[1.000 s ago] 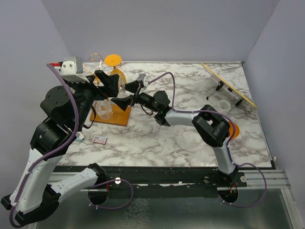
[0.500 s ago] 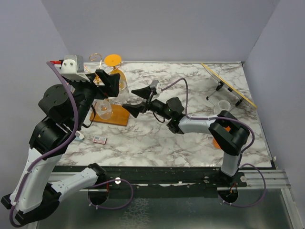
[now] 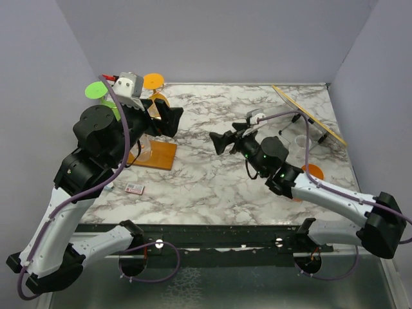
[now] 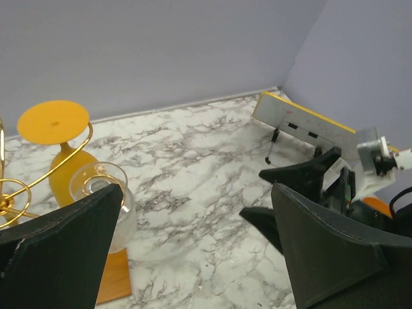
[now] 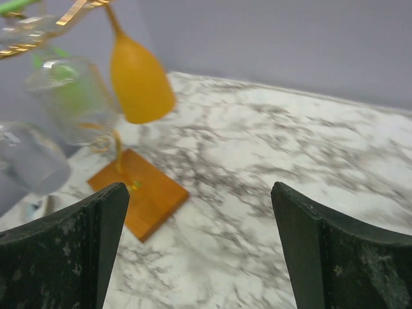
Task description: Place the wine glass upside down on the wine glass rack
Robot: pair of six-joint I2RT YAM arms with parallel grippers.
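Note:
My right gripper swings back and to the right in the top view next, tipping downward onto the orange glass's rim, since that unracked glass stands there.
The wine glass rack [image 3: 158, 154] stands at the back left, a gold wire stand [image 4: 13, 193] on an orange-brown wooden base [image 5: 138, 196]. An orange wine glass [image 4: 61, 129] hangs upside down from it, foot on top [image 3: 153, 82], bowl [image 5: 138, 80] clear of the base. Clear glasses [image 5: 71, 100] and a green-footed one [image 3: 98, 90] are on the rack too. My left gripper [image 3: 172, 116] [image 4: 196, 193] hovers open and empty just right of the rack. My right gripper [image 3: 217, 143] [image 5: 199, 187] is open and empty over mid-table, facing the rack, well apart from it.
A yellow board on a small stand [image 3: 309, 116] leans at the back right, with a small clear cup [image 3: 301, 141] in front of it. An orange object [image 3: 313, 172] lies behind my right arm. A small card [image 3: 134, 188] lies near the rack's front.
My right gripper has drawn back to the right, away from the rack, with nothing in it. My left arm has shifted right, uncovering the green foot.

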